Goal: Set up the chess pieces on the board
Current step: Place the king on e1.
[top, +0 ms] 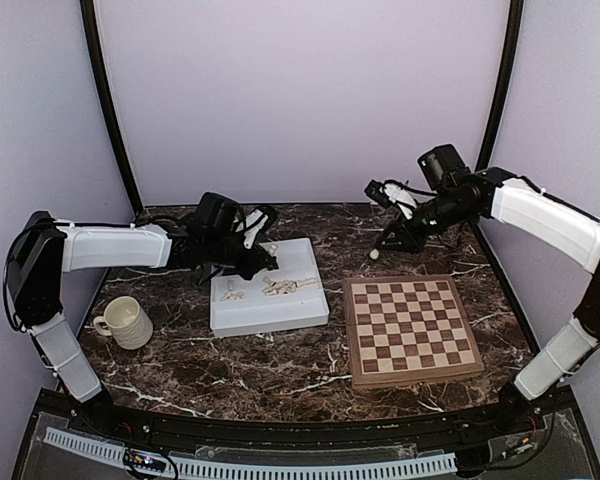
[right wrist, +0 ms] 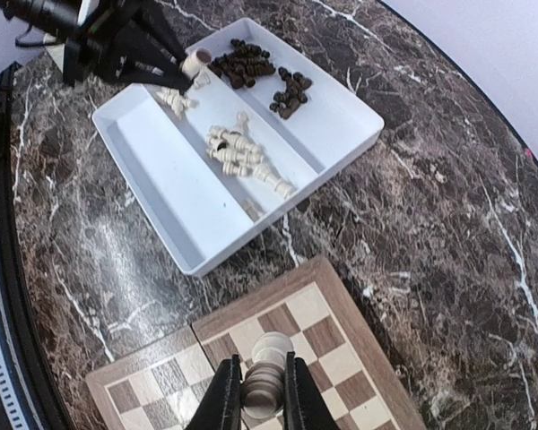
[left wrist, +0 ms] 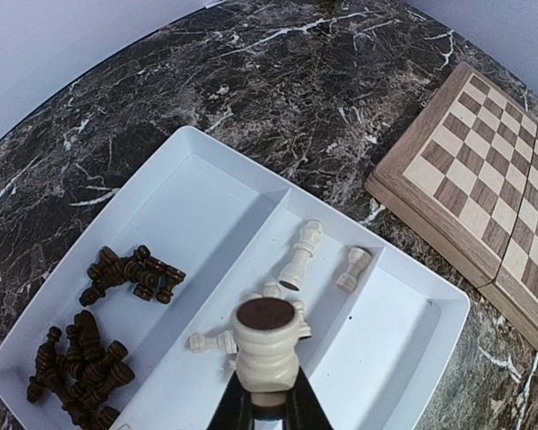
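Observation:
My right gripper is above and in front of a middle square (top: pixel 427 362) of the board's empty near row, so next it needs to move back and down to let go of the piece.
My left gripper (left wrist: pixel 267 383) is shut on a cream-white chess piece (left wrist: pixel 267 345) whose dark felt base faces the camera. It hangs over the white tray (left wrist: pixel 206 193), above more cream pieces (left wrist: pixel 302 255). Dark brown pieces (left wrist: pixel 130 273) lie heaped in the tray's other compartment. My right gripper (right wrist: pixel 262 387) is shut on another cream piece (right wrist: pixel 271 376), held in the air over a corner of the board (right wrist: pixel 327 336). In the top view the left gripper (top: pixel 263 258) is over the tray's far side and the right gripper (top: pixel 380 245) hangs past the far left corner of the board (top: pixel 410 330).
A cream ribbed mug (top: pixel 126 322) stands on the marble table left of the tray (top: pixel 280 310). The board (left wrist: pixel 484 179) lies flat to the tray's right with a strip of marble between them. Pale lavender walls close in the back and sides.

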